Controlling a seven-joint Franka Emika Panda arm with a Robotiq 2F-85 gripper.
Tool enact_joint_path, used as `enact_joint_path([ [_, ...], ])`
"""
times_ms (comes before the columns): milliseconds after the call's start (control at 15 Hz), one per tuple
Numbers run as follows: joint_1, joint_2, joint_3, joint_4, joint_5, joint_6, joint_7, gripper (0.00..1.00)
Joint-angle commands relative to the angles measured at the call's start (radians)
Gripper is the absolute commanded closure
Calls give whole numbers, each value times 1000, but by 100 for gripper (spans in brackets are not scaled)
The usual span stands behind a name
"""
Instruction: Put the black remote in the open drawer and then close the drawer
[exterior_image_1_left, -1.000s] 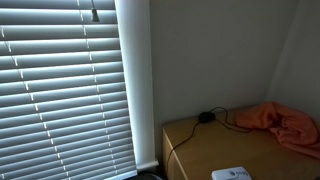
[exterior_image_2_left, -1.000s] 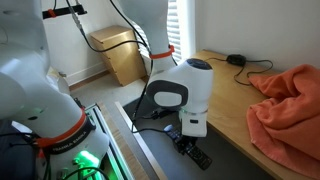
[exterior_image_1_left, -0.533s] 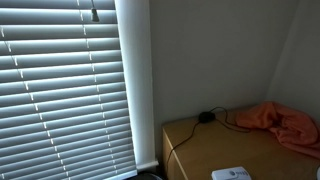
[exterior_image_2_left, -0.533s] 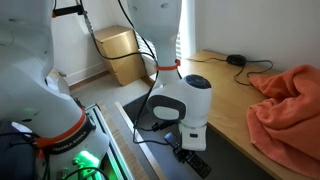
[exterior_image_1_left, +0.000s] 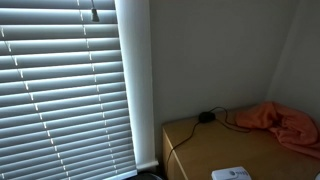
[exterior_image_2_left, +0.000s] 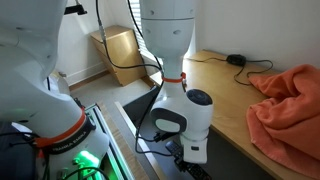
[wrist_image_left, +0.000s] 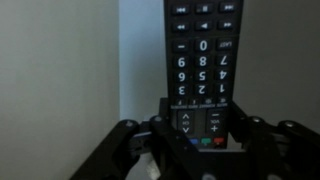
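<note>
My gripper lowers the remote into the open drawer next until it meets the drawer's bottom, then releases it, since it still hangs above that bottom.
The black remote (wrist_image_left: 203, 50) fills the wrist view, keypad facing the camera. My gripper (wrist_image_left: 198, 112) is shut on its middle, with a finger on each long side. In an exterior view the gripper (exterior_image_2_left: 190, 160) is low inside the open drawer (exterior_image_2_left: 135, 108) beside the wooden desk. Much of the remote (exterior_image_2_left: 197, 173) shows under it at the frame's bottom edge. The arm's wrist hides the rest.
An orange cloth (exterior_image_2_left: 290, 105) lies on the desk top (exterior_image_2_left: 225, 95), also in an exterior view (exterior_image_1_left: 287, 120). A round black puck with cable (exterior_image_2_left: 236, 60) sits at the far end. A flat white box (exterior_image_1_left: 232, 174) lies near the desk edge. A wooden chest of drawers (exterior_image_2_left: 120, 50) stands on the floor.
The wrist has moved down and toward the camera, carrying the remote lower into the drawer. The remote, clear below the gripper before, is now partly hidden.
</note>
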Motion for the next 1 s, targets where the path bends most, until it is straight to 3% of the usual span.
enact_joint_path([
  [0, -69, 55, 59, 49, 41, 26, -46, 69],
  [933, -118, 218, 80, 222, 47, 63, -103, 69],
])
